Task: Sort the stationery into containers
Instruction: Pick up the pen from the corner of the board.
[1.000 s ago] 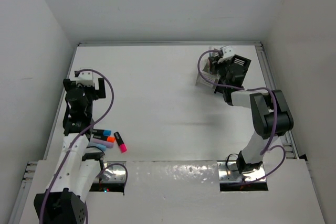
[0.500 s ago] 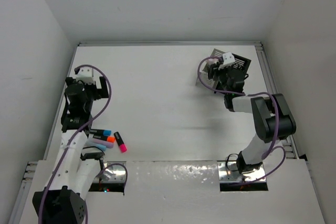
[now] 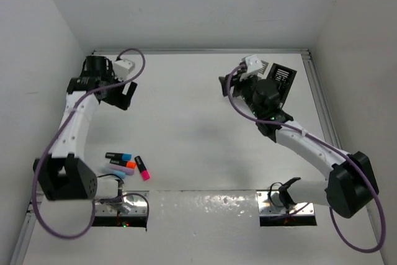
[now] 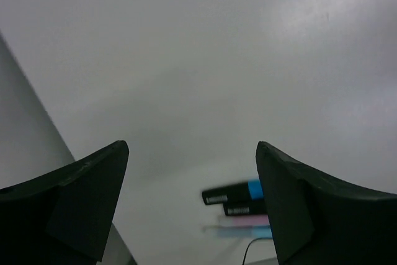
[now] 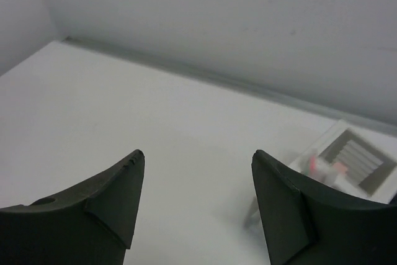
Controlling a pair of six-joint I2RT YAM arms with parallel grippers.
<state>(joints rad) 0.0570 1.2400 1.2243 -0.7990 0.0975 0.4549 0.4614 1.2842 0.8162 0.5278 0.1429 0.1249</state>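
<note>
I need to swing my left gripper back and down next, to the right in the top view, onto the pink highlighter's black end (image 3: pixel 140 164), because it lies apart from the cluster.
Several stubby highlighters (image 3: pixel 127 163) lie in a cluster at the near left of the table; the left wrist view shows a blue-ended one (image 4: pixel 239 193) beside my right-hand finger. My left gripper (image 3: pixel 126 97) hangs open and empty well beyond them, high over the far left (image 4: pixel 192 153). The black slatted container (image 3: pixel 282 79) stands at the far right, partly hidden by my right arm. In the right wrist view a slatted container (image 5: pixel 355 156) has something pink in it. My right gripper (image 3: pixel 223 85) is open and empty, left of that container over bare table (image 5: pixel 198 156).
A pink highlighter (image 3: pixel 142 167) lies slightly apart, right of the cluster. White walls close the table at the left, back (image 5: pixel 217 23) and right. The arm bases stand at the near edge.
My left gripper turned and shifted a little to the right, staying over the far left. My right gripper opened and pulled back leftward from the containers.
</note>
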